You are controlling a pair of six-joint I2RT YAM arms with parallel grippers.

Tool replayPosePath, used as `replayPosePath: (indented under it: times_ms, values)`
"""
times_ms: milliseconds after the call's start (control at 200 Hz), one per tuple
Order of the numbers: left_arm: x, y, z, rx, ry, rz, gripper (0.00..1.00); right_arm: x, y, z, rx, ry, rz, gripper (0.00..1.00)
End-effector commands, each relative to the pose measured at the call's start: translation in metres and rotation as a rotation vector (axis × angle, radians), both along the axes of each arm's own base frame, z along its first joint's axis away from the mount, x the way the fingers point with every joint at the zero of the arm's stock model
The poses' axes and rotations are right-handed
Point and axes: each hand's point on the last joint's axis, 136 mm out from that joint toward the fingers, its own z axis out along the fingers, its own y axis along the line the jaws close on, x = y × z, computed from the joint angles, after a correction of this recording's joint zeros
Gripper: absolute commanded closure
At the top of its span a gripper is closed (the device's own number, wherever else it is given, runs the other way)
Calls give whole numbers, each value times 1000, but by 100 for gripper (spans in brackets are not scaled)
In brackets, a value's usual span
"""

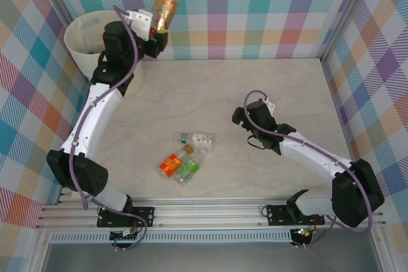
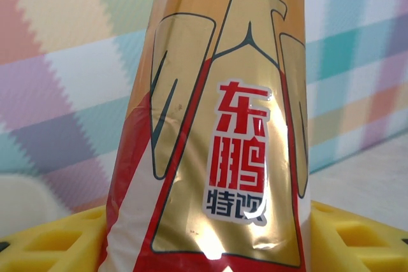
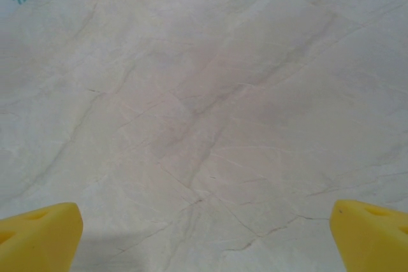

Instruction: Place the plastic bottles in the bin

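My left gripper swings over the bin's opening (image 1: 88, 35) next, tilts down and releases, since the held plastic bottle (image 1: 164, 6) is still outside the bin's rim.
My left gripper (image 1: 157, 28) is raised at the back left, shut on a plastic bottle (image 1: 164, 6) with a gold and red label and a white cap. In the left wrist view that bottle (image 2: 223, 113) stands between the yellow fingers (image 2: 44, 240). The cream-white bin (image 1: 71, 46) stands in the back left corner, just left of the held bottle. Three more bottles lie at the front middle of the table: a white-labelled one (image 1: 200, 138), a red-labelled one (image 1: 171, 164) and a green-labelled one (image 1: 188, 170). My right gripper (image 1: 240, 119) is open over bare table right of them, nothing between its fingertips (image 3: 38, 237).
Checked fabric walls close in the table at the back (image 1: 255, 11), left and right. The marble-patterned tabletop (image 1: 255, 87) has the three bottles on it between the arms. The metal rail with both arm bases (image 1: 210, 211) runs along the near edge.
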Motion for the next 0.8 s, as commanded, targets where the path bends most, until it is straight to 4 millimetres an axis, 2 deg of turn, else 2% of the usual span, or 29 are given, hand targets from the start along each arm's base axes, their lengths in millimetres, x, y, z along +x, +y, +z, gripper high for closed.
replayPosePath:
  times_ms: [0,110,245,405,480,520,535,650,795]
  values:
    - [14,67,7,-59,-2,214,48,11,16,16,42,-31,50,1]
    - [22,118,7,-133,9,350,48,13,20,16,57,-23,57,0]
    - [32,167,-4,-221,35,458,48,10,20,16,64,-18,53,0]
    - [49,204,-23,-256,69,535,48,6,16,17,59,-13,46,0]
    - [57,219,-33,-280,99,582,45,5,13,18,55,-16,42,0]
    - [61,221,-33,-295,100,589,38,4,12,19,53,-17,40,0]
    - [60,221,-40,-299,130,592,36,4,12,19,53,-19,40,0]
    - [58,201,-32,-368,153,528,14,2,9,23,47,-29,42,0]
    - [37,165,-5,-364,138,471,2,-2,10,24,49,-52,71,0]
